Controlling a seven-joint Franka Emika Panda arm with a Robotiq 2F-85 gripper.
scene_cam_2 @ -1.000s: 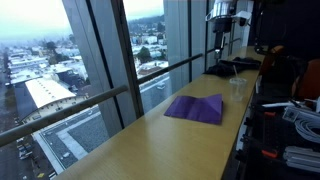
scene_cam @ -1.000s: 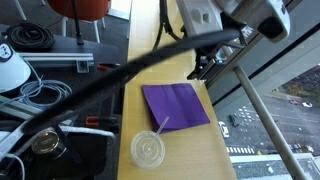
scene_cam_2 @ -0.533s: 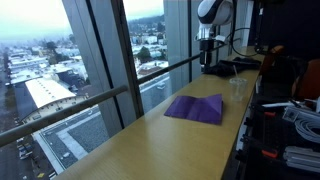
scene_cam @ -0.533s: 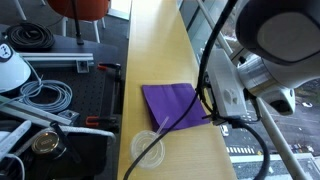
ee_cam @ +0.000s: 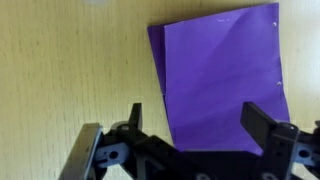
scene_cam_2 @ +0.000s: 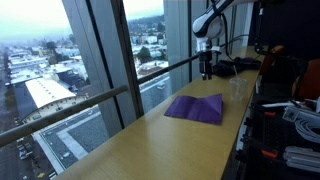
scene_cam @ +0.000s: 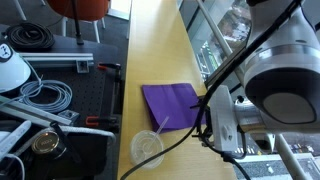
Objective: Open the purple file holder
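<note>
Next, my gripper should lower and shift toward the cup lid to close on the top cover's near edge [scene_cam: 173,130] [ee_cam: 166,75], since a darker purple strip sticks out beside it.
The purple file holder [scene_cam: 172,105] lies flat and closed on the wooden table [scene_cam: 150,50]. It also shows in the other exterior view [scene_cam_2: 197,108] and fills the upper right of the wrist view [ee_cam: 220,75]. My gripper [ee_cam: 198,122] is open and empty and hovers above the folder's near edge. One finger [ee_cam: 135,115] is over bare wood just left of the folder, the other finger [ee_cam: 263,125] is over the purple sheet. In an exterior view the gripper [scene_cam_2: 206,68] hangs above the far end of the table. No clasp shows.
A clear plastic cup with a lid and straw stands next to the folder's corner. A bench with coiled cables [scene_cam: 45,95] runs along one side of the table, and window glass [scene_cam_2: 110,60] along the other. My arm [scene_cam: 270,100] looms large in an exterior view.
The arm has swung over the table and come lower; the gripper now hangs closer to the folder. The folder and the cup have not moved.
</note>
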